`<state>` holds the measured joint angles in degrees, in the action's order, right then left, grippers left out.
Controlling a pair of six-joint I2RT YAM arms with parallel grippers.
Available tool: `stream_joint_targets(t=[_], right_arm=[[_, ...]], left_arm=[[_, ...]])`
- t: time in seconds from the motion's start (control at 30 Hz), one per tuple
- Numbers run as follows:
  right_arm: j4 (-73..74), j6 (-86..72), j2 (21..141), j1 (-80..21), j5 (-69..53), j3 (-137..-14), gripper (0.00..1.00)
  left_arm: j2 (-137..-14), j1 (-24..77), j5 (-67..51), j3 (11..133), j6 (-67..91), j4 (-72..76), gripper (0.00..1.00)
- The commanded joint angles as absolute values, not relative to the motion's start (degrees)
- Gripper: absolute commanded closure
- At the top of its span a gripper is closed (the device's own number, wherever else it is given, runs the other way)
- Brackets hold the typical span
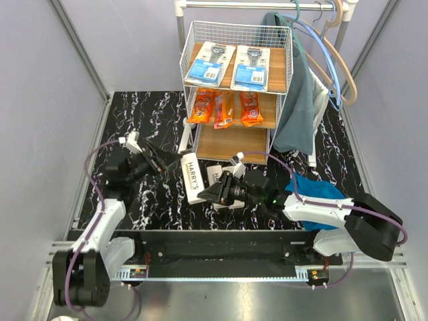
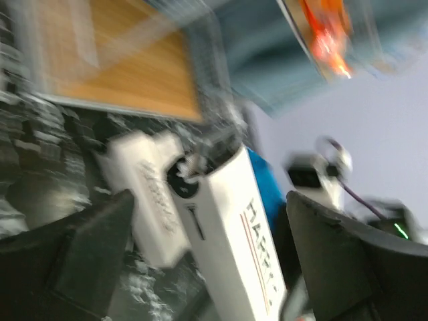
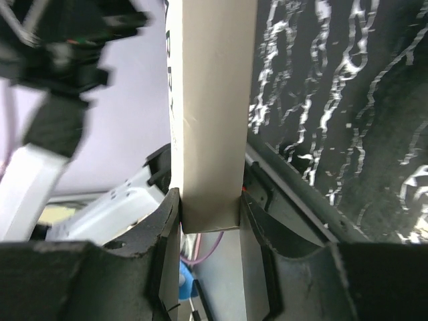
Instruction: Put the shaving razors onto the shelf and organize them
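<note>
My right gripper carries the box outward next and releases it at the shelf's end away from the garment, since the bare bottom board lies outward of my gripper.
The shelf (image 1: 190, 50) stands at the back with two blue-and-white blister cards (image 1: 207, 63) on its top board, three orange bags (image 1: 224, 108) on the middle board and a bare bottom board. My right gripper (image 1: 211, 192) is shut on the near end of a long white HARRY'S box (image 1: 192, 177), which is pinched between its fingers in the right wrist view (image 3: 210, 114). A second white box (image 1: 218, 175) lies beside it. My left gripper (image 1: 166, 159) is open just left of the held box. The blurred left wrist view shows that box (image 2: 234, 227) between its wide-apart fingers (image 2: 87, 254).
A white clothes rail (image 1: 261, 4) with hangers (image 1: 338, 60) and a teal garment (image 1: 297, 100) stands right of the shelf. A blue cloth (image 1: 314, 187) lies on the black marbled table (image 1: 140, 114) by the right arm. Grey walls close in both sides.
</note>
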<state>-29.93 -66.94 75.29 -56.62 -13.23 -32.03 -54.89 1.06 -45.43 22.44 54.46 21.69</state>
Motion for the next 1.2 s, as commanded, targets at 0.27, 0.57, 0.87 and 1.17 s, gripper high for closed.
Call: stream_joint_targets(t=[0.27,0.57,0.87,1.17], right_arm=[[-25.6,-64.5,77.6,-53.6,-3.1,-37.4,0.92],[-28.2,-65.6,85.8,-47.0,-5.4,-42.2,0.91],[-33.0,-67.3,95.1,-44.9,-6.2,-46.4,0.9],[-37.1,-69.2,103.4,-40.9,-9.7,-49.6,0.89]], left_arm=[[-44.0,-1.3,-12.2,37.3,32.5,-30.2,0.01],[-43.6,-1.4,-14.7,41.1,29.6,-32.5,0.01],[-42.7,-1.4,-16.4,39.9,28.8,-32.5,0.01],[-41.3,-1.4,-17.4,39.6,28.9,-32.1,0.01]])
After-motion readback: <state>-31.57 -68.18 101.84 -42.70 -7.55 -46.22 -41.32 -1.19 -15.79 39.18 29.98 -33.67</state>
